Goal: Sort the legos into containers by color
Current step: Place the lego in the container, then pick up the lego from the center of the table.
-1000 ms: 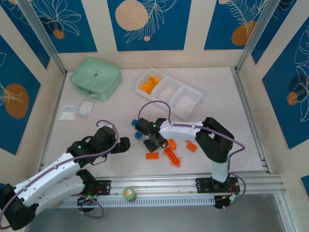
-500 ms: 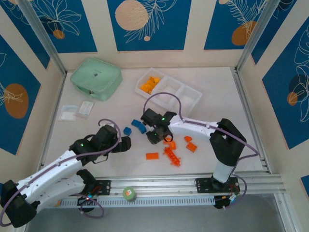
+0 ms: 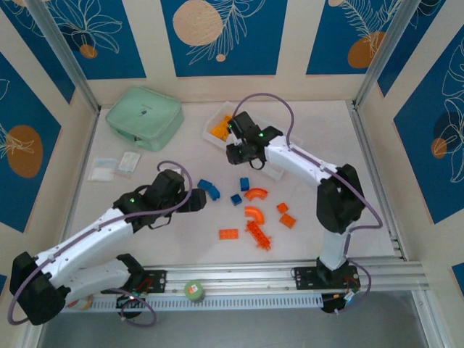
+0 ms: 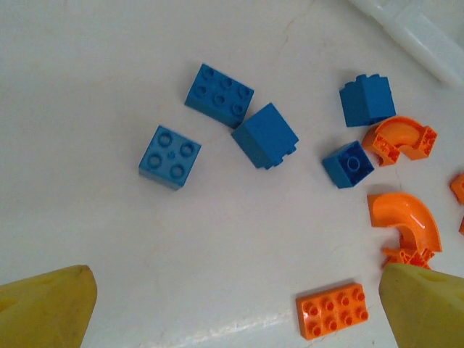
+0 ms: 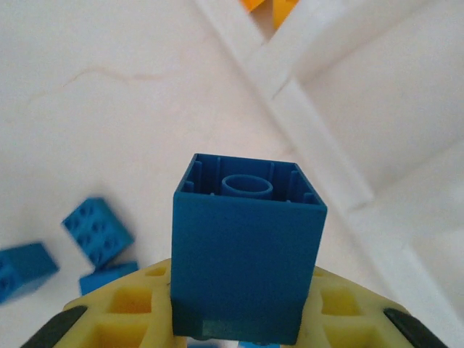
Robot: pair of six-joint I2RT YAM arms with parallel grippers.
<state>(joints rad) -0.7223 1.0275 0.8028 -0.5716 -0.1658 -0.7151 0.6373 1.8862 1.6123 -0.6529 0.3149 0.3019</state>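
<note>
The robot's right gripper will next move outward over the tray's middle compartment [image 5: 395,101] and let go of the brick, since the compartment is past the tray's near rim and bare of other colors.
My right gripper [image 3: 242,151] hovers at the near edge of the white tray [image 3: 288,138], shut on a blue brick [image 5: 246,246] held between its yellow fingers [image 5: 116,319]. The tray's left compartment holds yellow-orange bricks [image 3: 225,125]; the right compartment [image 3: 279,154] looks bare. My left gripper [image 3: 201,198] is open low over the table, next to loose blue bricks [image 4: 219,94] [image 4: 170,156] [image 4: 265,135]. Its fingertips [image 4: 47,304] straddle bare table and an orange-red plate [image 4: 332,309]. Orange-red arches [image 3: 255,193] [image 3: 252,214] and more orange-red bricks [image 3: 259,235] lie right of centre.
A mint-green zip case [image 3: 143,116] sits at the back left, with clear packets [image 3: 109,168] in front of it. A green roll [image 3: 193,291] rests on the front rail between the arm bases. Metal posts and walls ring the table.
My right gripper has risen from the brick pile and carried the blue brick back to the tray. The left gripper has moved back and right to the blue bricks.
</note>
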